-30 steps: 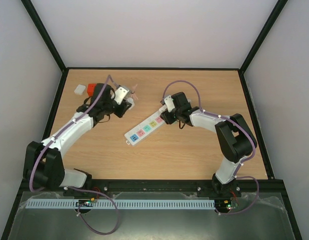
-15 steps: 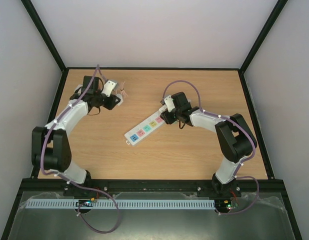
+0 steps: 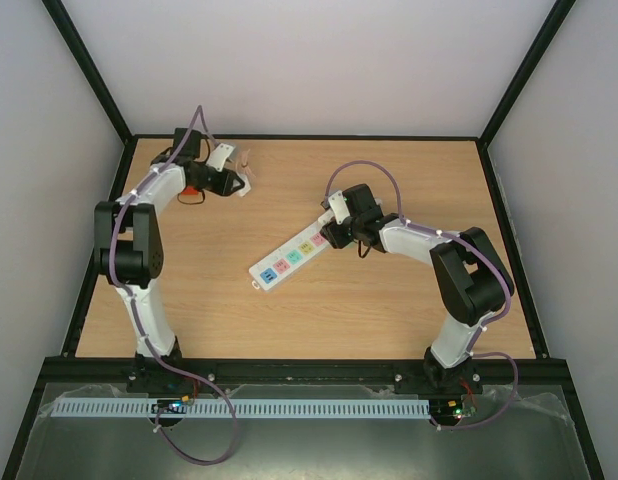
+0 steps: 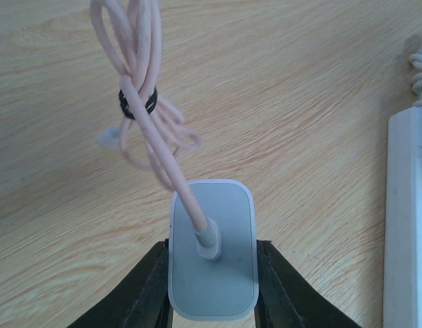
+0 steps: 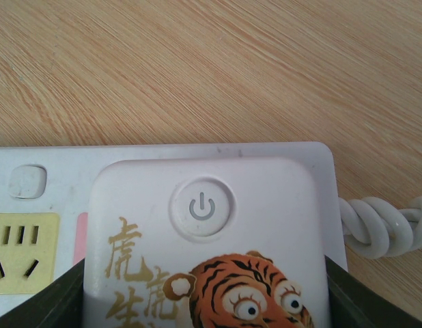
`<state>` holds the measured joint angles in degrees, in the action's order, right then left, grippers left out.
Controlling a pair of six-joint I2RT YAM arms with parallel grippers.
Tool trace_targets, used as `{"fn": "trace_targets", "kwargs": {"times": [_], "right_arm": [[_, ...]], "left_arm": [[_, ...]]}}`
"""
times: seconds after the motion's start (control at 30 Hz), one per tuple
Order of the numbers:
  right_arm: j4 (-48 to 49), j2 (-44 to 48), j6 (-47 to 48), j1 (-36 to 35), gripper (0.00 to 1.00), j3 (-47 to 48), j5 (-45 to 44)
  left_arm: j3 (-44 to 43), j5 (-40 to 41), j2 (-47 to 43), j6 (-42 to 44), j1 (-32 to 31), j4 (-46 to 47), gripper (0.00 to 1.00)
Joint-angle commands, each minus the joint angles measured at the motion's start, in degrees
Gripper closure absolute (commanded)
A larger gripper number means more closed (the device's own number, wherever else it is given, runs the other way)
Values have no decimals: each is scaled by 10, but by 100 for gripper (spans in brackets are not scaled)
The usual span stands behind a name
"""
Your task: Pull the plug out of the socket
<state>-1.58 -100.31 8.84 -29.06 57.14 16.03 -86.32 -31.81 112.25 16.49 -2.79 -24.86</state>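
My left gripper holds the white plug and will next lower it onto the bare wood tabletop below it. It will release the plug there, well apart from the socket (image 3: 289, 257).
The socket (image 3: 289, 257), a long white power strip with coloured squares, lies slanted mid-table. My right gripper (image 3: 331, 232) is shut on a white box over its far end. In the right wrist view the black fingers flank the white box (image 5: 197, 152), with its power button and tiger picture, and the gripper (image 5: 204, 297) is closed on it. My left gripper (image 3: 234, 183) is at the back left, shut on the white plug (image 3: 239, 187) with its bundled pink cable (image 3: 246, 160). In the left wrist view the gripper (image 4: 214, 270) clamps the plug (image 4: 228, 287) above the wood. The socket's edge (image 4: 405, 225) shows at the right, apart from the plug.
The socket's twisted white cord (image 5: 385, 225) leaves its end by the right gripper. An orange object (image 3: 192, 192) sits under the left arm at the back left. Black frame rails (image 3: 309, 136) border the wooden table.
My left arm has swung toward the back left corner, carrying the plug and pink cable farther from the socket. The right arm and the socket have not moved.
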Motion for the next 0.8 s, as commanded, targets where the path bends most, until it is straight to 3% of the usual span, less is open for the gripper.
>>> {"fn": "trace_targets", "kwargs": {"times": [0.0,0.13,0.3,0.43,0.57,0.77], "right_arm": [[-35,-13,4,6,69,-15,-15],[-35,-15,4,6,69,-15,-14],[-33,-16,3,6,69,-16,-13],[-33,-17,4,6,69,-16,-12],[-33,-18,3,6,69,-16,-11],[-31,-19,3,6,69,-16,-6]], "left_arm": [[-43,-73,43,13,13,-47,70],[-68,-104,79,5,21,-55,69],[-90,-80,123,-9,26,-57,69],[-116,-50,152,-24,29,-67,62],[-125,-26,156,-41,36,-63,41],[-104,-8,111,-44,39,-47,21]]}}
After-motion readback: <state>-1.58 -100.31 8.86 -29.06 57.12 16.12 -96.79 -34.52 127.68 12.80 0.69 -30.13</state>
